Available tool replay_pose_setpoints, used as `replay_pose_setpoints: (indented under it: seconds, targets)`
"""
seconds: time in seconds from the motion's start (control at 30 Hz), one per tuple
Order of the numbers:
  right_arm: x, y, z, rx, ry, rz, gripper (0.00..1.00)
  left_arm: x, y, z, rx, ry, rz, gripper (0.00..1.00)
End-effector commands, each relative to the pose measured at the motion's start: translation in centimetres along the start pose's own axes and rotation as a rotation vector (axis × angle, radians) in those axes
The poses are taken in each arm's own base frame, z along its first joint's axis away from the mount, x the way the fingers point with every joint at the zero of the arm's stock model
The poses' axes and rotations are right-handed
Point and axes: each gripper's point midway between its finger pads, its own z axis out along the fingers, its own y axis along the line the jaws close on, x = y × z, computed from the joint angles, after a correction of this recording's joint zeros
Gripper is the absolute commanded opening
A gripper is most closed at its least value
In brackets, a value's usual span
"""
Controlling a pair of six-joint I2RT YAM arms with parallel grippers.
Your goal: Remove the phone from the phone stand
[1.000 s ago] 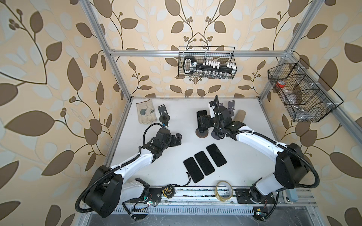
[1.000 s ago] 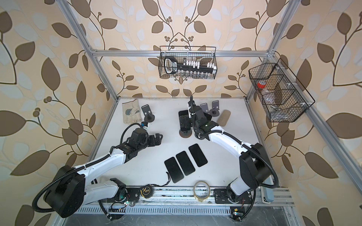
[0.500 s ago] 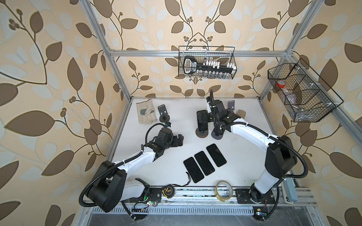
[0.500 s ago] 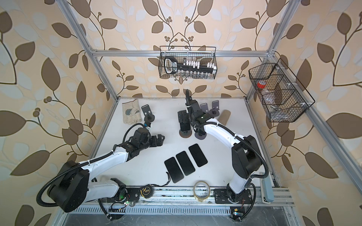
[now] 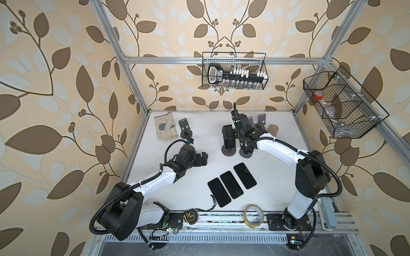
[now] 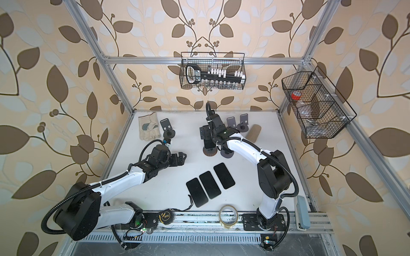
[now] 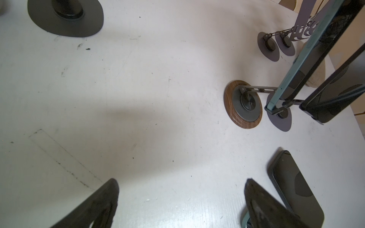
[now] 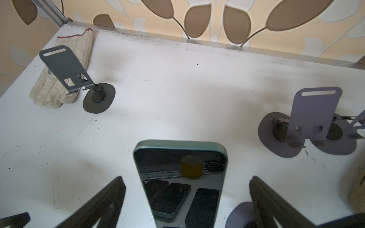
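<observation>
My right gripper will next lower outward past the green top rim and close on the long sides of the dark phone below.
A dark phone (image 8: pixel 180 177) with a green rim stands upright on the phone stand with the round wooden base (image 7: pixel 243 106). Both top views show the phone (image 5: pixel 228 135) (image 6: pixel 206 137) above that base (image 5: pixel 228 152). My right gripper (image 8: pixel 186 178) is open. Its fingers (image 8: pixel 110 193) flank the phone's screen side without touching it. In a top view the right gripper (image 5: pixel 240 133) hangs right at the phone. My left gripper (image 5: pixel 205 158) (image 7: pixel 181 181) is open and empty, low over bare table left of the stand.
A second phone (image 7: pixel 331 102) leans on a grey-based stand (image 5: pixel 246 153) beside the first. Three black phones (image 5: pixel 230 184) lie flat at the front centre. Empty stands (image 5: pixel 185 128) (image 5: pixel 255 119), a glove (image 5: pixel 165 128) and a cardboard tube (image 5: pixel 273 130) line the back. A tape roll (image 5: pixel 254 216) sits on the front rail.
My right gripper has moved back and left, in towards the phone on the wooden-based stand. My left gripper has crept slightly right. Both stay open.
</observation>
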Motion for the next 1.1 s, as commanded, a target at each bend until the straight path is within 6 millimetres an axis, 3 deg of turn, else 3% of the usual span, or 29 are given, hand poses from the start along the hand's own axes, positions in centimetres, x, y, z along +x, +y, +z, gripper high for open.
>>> replay_pose_setpoints:
  seconds: [0.0, 0.17, 0.77, 1.07]
  targets:
    - [-0.7, 0.4, 0.6, 0.022, -0.019, 0.021, 0.96, -1.8, -1.2, -0.6, 0.028, -0.058, 0.012, 0.99]
    - [-0.6, 1.5, 1.0, 0.073, -0.021, 0.020, 0.95, -1.7, -1.4, -0.5, 0.035, -0.052, 0.016, 0.99]
    - [0.1, -0.1, 2.3, 0.147, 0.009, 0.019, 0.93, -1.7, -1.5, -0.5, 0.036, -0.049, 0.020, 0.99]
    - [0.4, 0.1, 2.7, 0.120, 0.023, 0.025, 0.85, -1.6, -1.4, -0.4, 0.031, -0.046, 0.021, 0.99]
